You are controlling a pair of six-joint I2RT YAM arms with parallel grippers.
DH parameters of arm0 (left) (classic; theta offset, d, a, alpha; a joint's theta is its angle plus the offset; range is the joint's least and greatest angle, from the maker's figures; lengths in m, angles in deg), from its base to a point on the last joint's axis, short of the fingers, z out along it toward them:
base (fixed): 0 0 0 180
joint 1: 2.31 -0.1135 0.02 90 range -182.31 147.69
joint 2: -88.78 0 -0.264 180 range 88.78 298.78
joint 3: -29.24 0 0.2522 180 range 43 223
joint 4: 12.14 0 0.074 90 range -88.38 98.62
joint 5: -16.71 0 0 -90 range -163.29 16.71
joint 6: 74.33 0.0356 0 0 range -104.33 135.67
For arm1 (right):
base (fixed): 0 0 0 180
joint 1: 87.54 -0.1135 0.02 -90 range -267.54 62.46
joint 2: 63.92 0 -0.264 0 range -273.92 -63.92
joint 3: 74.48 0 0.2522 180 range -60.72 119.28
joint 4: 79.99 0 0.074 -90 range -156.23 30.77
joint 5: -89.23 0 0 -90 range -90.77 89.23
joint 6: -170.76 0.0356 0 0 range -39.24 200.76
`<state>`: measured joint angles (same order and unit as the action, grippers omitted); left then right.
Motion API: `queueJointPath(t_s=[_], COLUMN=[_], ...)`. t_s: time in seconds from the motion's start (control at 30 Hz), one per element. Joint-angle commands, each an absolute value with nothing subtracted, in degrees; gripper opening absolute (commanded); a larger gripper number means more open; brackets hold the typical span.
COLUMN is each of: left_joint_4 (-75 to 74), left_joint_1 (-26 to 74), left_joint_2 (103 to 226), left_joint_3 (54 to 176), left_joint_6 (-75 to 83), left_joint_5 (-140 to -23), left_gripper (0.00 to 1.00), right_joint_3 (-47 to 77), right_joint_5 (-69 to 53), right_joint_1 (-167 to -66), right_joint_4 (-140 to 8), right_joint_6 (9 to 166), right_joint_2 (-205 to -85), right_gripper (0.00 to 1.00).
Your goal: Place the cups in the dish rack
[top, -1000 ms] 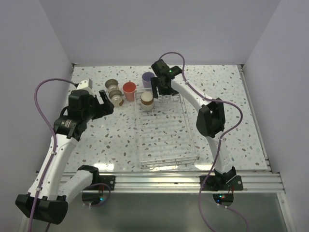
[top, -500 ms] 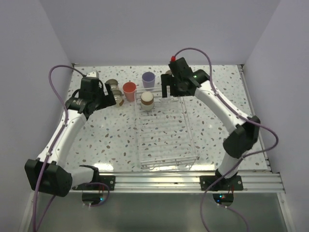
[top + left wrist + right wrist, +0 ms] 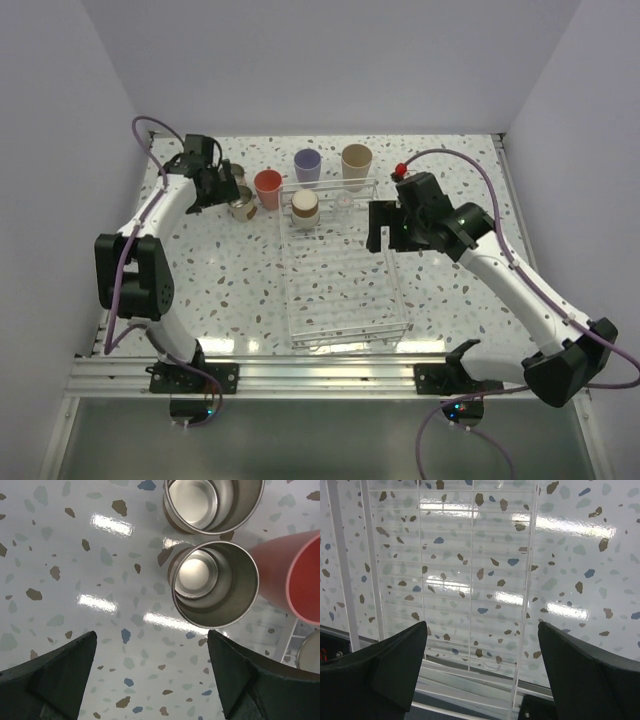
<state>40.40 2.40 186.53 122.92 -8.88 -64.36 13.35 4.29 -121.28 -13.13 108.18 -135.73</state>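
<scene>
The robot will next lower its left gripper outward onto the near brown-grey cup's rim (image 3: pixel 232 202) (image 3: pixel 176 600), on the side away from the coral-red cup, because that side is clear.
Two brown-grey cups (image 3: pixel 240 205) (image 3: pixel 215 584) stand mouth up at the table's back left, the far one (image 3: pixel 212 502) touching the near one. My left gripper (image 3: pixel 220 188) (image 3: pixel 150 680) hovers open just short of them, nothing between its fingers. The coral-red cup (image 3: pixel 268 188) (image 3: pixel 290 575) is beside them. Behind the dish rack (image 3: pixel 345 300) (image 3: pixel 450 580) are the lavender cup (image 3: pixel 307 165) and the beige cup (image 3: pixel 356 160). Another brown-grey cup (image 3: pixel 305 210) sits cream base up in the rack's far end, with the tiny clear cup (image 3: pixel 344 203) next to it. My right gripper (image 3: pixel 378 228) (image 3: pixel 482 675) is open over the rack's right rim.
Grey walls close in the speckled table (image 3: pixel 460 190) on the left, back and right. A metal rail (image 3: pixel 330 375) runs along the near edge, just past the rack's near end. The left arm's purple cable (image 3: pixel 150 130) loops by the back left corner.
My left gripper has swung to the back left, up to the two brown-grey cups. My right gripper pulled back from the rack's far end to its right rim, uncovering the beige cup.
</scene>
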Motion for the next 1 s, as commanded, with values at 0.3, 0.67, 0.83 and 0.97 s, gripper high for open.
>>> queueJointPath(t_s=[0.3,0.67,0.83,0.97], left_joint_4=[32.7,31.0,31.4,32.3], left_joint_1=[1.7,1.6,1.6,1.4], left_joint_2=[197.7,199.1,198.5,196.6], left_joint_3=[130.0,128.6,128.7,128.3], left_joint_6=[-7.6,-10.1,-10.3,-10.3], left_joint_5=[-68.7,-70.0,-70.3,-70.2], left_gripper=[0.88,0.31,0.00,0.00], right_joint_3=[12.9,12.7,12.5,11.7], right_joint_5=[8.2,7.8,7.1,6.4], right_joint_1=[-121.2,-121.2,-121.2,-121.2], right_joint_4=[-7.2,-7.1,-7.3,-8.0], right_joint_6=[107.7,107.6,107.8,108.1], right_joint_2=[-129.0,-129.6,-129.4,-129.1], right_gripper=[0.97,0.97,0.97,0.97])
